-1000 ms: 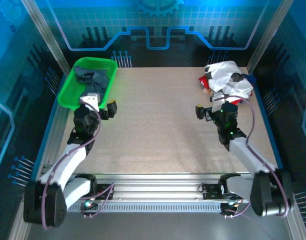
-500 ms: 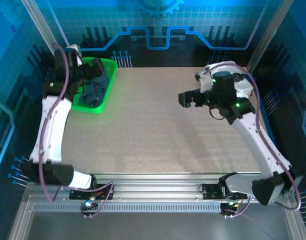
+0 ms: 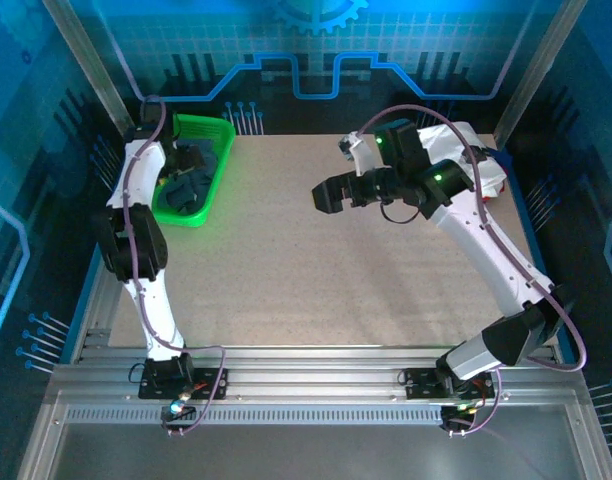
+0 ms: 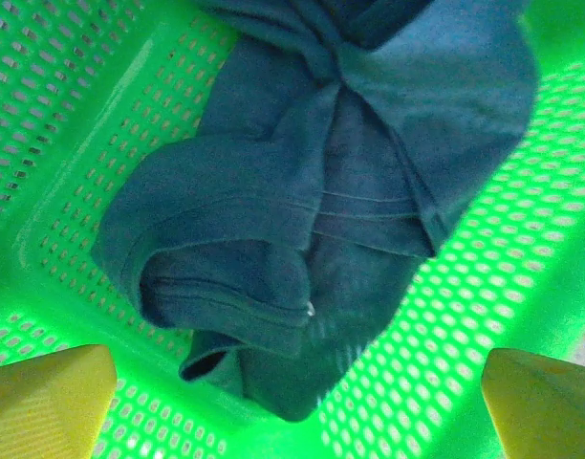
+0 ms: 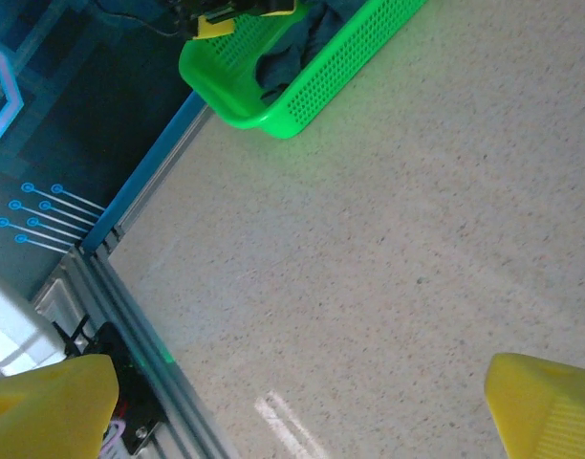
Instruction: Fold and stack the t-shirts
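I should lower my left gripper into the green mesh basket (image 3: 189, 160) next, onto the near folds of the slate-blue t-shirt, because they bunch up loosely between the gripper's open fingers.
A crumpled dark slate-blue t-shirt (image 4: 312, 191) lies in the green mesh basket (image 4: 503, 287) at the table's back left corner (image 3: 214, 150). My left gripper (image 4: 292, 411) hangs open just above it, yellow fingertips (image 4: 44, 402) wide apart on either side of the shirt's near edge; from above it sits over the basket (image 3: 189, 160). My right gripper (image 3: 326, 195) is open in the air over the middle of the table, nothing between its fingertips (image 5: 546, 406). White t-shirts (image 3: 486, 168) are piled at the back right, partly hidden behind the right arm.
The speckled beige table (image 3: 286, 270) spreads between basket and pile. The right wrist view looks down on its left edge rail (image 5: 144, 201) and the basket (image 5: 302, 86) beyond. Metal frame posts stand at the back corners.
The left arm rose from the table beside the basket and reached over into it. The right arm lifted away from the white pile and swung left over the table's middle.
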`<state>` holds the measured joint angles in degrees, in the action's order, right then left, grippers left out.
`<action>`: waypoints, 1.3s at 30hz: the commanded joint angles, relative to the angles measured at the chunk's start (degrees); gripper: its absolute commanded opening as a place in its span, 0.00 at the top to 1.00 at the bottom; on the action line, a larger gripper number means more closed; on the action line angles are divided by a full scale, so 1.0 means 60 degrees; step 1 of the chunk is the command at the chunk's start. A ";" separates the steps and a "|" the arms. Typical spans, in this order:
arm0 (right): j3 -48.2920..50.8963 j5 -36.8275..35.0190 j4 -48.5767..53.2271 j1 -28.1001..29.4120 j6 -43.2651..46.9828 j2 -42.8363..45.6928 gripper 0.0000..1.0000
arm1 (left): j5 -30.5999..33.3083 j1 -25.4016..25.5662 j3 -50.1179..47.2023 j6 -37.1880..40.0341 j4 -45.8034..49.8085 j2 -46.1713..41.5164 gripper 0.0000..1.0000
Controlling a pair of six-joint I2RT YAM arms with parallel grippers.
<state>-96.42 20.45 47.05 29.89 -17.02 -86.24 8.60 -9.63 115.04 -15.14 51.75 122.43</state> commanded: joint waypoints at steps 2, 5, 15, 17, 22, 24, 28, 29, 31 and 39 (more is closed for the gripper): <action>0.0221 0.0357 0.0319 0.0122 -0.0522 0.0074 0.00 | 0.0370 -0.0085 0.0233 -0.0077 -0.0670 0.0570 0.01; 0.0337 0.0503 0.0302 0.0152 -0.0660 0.0198 0.00 | 0.0143 -0.0193 0.0259 -0.0311 -0.0912 0.1110 0.01; 0.0425 0.0152 0.0538 0.0282 -0.0932 0.0642 0.00 | -0.0562 -0.0365 0.0769 -0.0458 -0.1194 0.2422 0.02; 0.0438 0.0067 0.0517 0.0315 -0.0994 0.0743 0.00 | -0.0759 -0.0409 0.1112 -0.0517 -0.0978 0.2733 0.05; 0.0436 -0.0243 0.0450 0.0356 -0.1069 0.0951 0.00 | -0.1499 -0.0558 0.1606 -0.0717 -0.0531 0.3346 0.32; 0.0441 -0.0297 0.0422 0.0365 -0.1074 0.0969 0.00 | -0.2073 -0.0696 0.1641 -0.0862 -0.0438 0.3531 0.52; 0.0505 -0.0404 0.0306 0.0355 -0.1049 0.0968 0.00 | -0.3019 -0.0913 0.1622 -0.1037 -0.0396 0.3477 0.85; 0.0530 -0.0473 0.0253 0.0347 -0.1024 0.0953 0.00 | -0.3193 -0.0929 0.1570 -0.1033 -0.0486 0.3303 0.91; 0.0604 -0.0572 0.0180 0.0331 -0.0978 0.0899 0.00 | -0.3551 -0.0933 0.1364 -0.1031 -0.0836 0.2810 1.00; 0.1145 -0.0782 -0.0239 -0.0146 -0.1027 0.0675 0.00 | -0.4334 -0.0915 0.1236 -0.1307 -0.1814 0.0390 1.00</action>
<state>-91.18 16.69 47.20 30.44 -22.74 -81.60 -13.02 -15.22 121.54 -21.37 44.40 134.76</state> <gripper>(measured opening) 0.997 0.086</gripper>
